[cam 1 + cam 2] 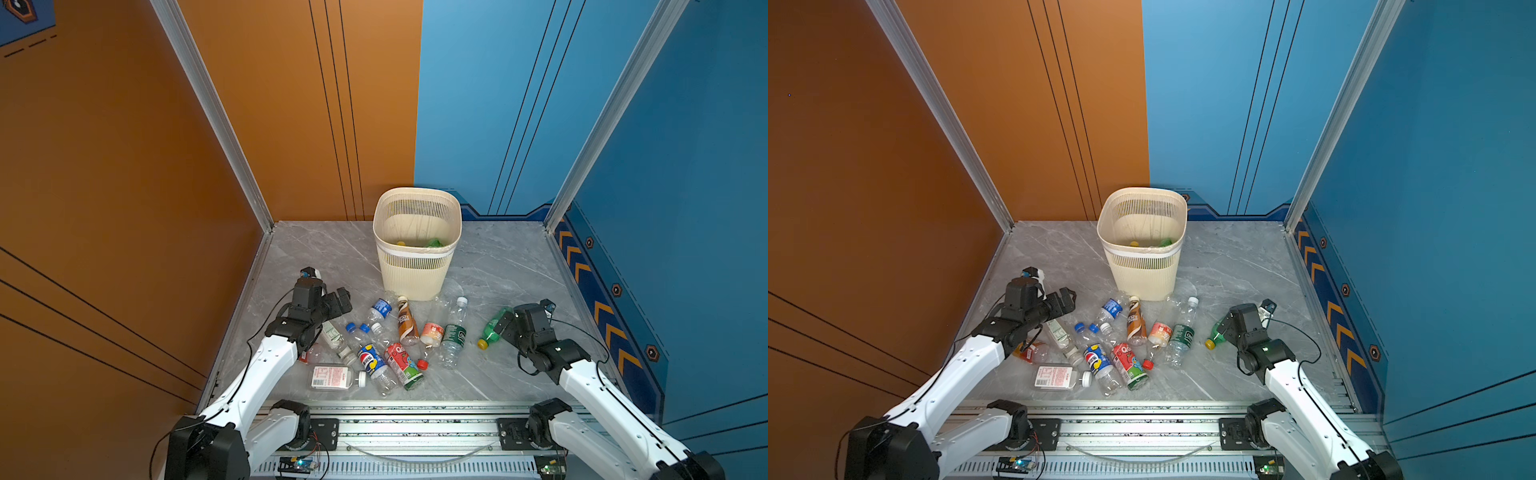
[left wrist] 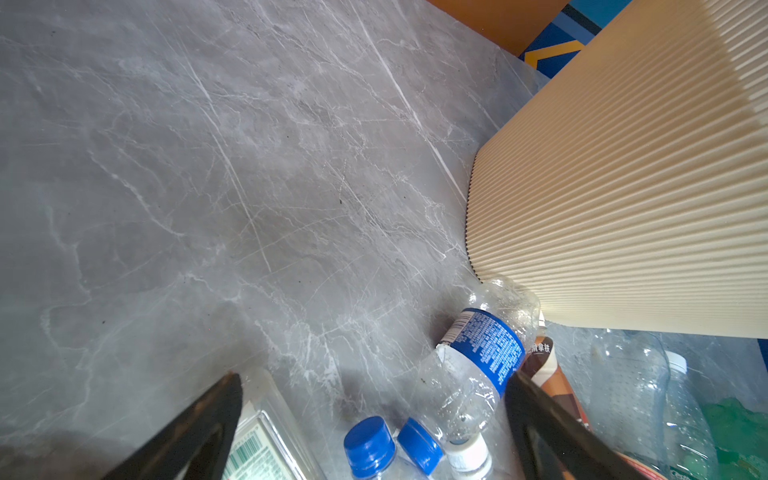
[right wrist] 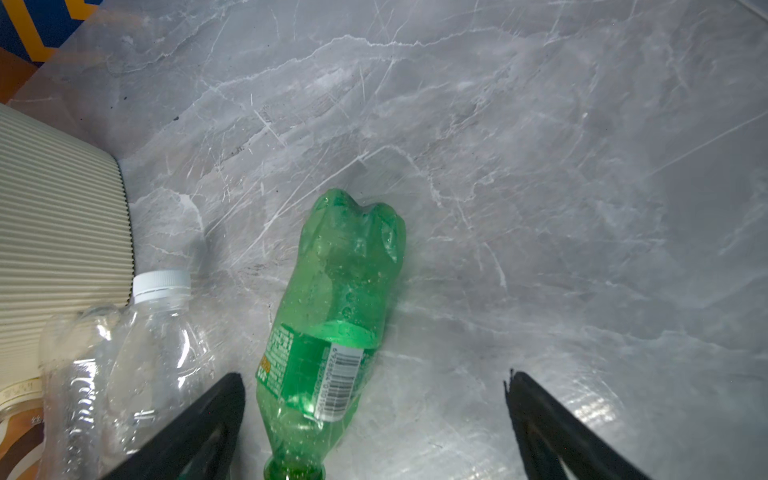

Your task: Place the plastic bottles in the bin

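The bottle lies clear of the heap. My right gripper needs to move down next onto the green bottle's labelled middle [image 1: 493, 325] [image 3: 322, 369], with its open fingers to either side of it.
The cream ribbed bin [image 1: 415, 274] [image 1: 1144, 274] stands at the back middle of the marble floor, with a green bottle [image 1: 434, 243] and a yellow cap inside. Several plastic bottles [image 1: 374, 345] [image 1: 1104, 349] lie in a heap in front of it. My left gripper [image 1: 338, 305] [image 2: 374, 376] is open at the heap's left edge, over blue caps and a blue-labelled clear bottle [image 2: 482, 340]. Open too, my right gripper [image 1: 505, 322] [image 3: 374, 374] straddles a green bottle [image 3: 340, 291] [image 1: 492, 328] that lies on the floor apart from the heap.
A flat square clear bottle [image 1: 332, 377] lies nearest the front rail [image 1: 415, 419]. A brown bottle [image 1: 407, 322] and a white-capped clear one [image 3: 158, 332] lie against the bin's base. Orange and blue walls close in the floor on three sides.
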Robot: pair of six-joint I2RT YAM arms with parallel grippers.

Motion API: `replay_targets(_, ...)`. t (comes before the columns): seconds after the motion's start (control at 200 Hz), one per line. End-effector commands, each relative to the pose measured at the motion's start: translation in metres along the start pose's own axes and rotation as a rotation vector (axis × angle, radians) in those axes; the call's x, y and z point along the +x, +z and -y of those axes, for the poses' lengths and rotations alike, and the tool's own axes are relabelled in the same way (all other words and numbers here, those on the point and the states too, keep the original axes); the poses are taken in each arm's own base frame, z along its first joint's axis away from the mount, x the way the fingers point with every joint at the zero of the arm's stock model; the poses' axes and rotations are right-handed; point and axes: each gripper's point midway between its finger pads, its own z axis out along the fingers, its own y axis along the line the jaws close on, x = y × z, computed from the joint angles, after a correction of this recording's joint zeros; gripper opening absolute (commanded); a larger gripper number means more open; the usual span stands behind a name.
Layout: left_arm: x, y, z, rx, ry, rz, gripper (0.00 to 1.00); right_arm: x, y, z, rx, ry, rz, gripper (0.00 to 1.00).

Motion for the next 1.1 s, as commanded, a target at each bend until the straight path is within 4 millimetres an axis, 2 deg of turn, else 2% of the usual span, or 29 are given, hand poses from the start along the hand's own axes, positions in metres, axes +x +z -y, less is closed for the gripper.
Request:
replay_targets(0.0, -0.006, -0.004, 0.004, 0.023, -0.015, 0.013, 1.00, -0.001, 0.013, -0.013, -0.042, 0.022, -0.002, 1.00)
replay_targets(0.175, -0.007, -0.009, 0.001, 0.010, -0.021, 0.019, 1.00, 0.007, 0.036, -0.019, -0.012, 0.024, -0.053, 1.00)
replay_targets(0.29, -0.009, -0.013, -0.002, -0.002, -0.013, 0.031, 1.00, 0.016, 0.049, -0.014, 0.019, 0.035, -0.071, 0.98)
replay_targets(0.37, -0.010, -0.016, -0.004, -0.010, -0.019, 0.034, 1.00, 0.018, 0.054, -0.014, 0.023, 0.034, -0.077, 0.92)
replay_targets(0.486, -0.012, -0.018, -0.005, -0.014, -0.013, 0.044, 1.00, 0.017, 0.059, -0.015, 0.031, 0.029, -0.065, 0.77)
replay_targets(0.691, -0.013, -0.019, -0.009, -0.022, -0.022, 0.043, 1.00, 0.015, 0.061, -0.016, 0.035, 0.029, -0.058, 0.61)
replay_targets(0.806, -0.011, -0.019, -0.011, -0.028, -0.033, 0.037, 1.00, 0.009, 0.055, -0.021, 0.015, 0.020, -0.043, 0.56)
replay_targets(0.906, -0.010, -0.018, -0.014, -0.035, -0.030, 0.037, 1.00, -0.004, 0.043, -0.026, 0.001, 0.010, 0.000, 0.53)
replay_targets(1.096, -0.011, -0.019, -0.015, -0.034, -0.043, 0.042, 1.00, -0.042, 0.004, -0.047, -0.074, -0.011, 0.103, 0.49)
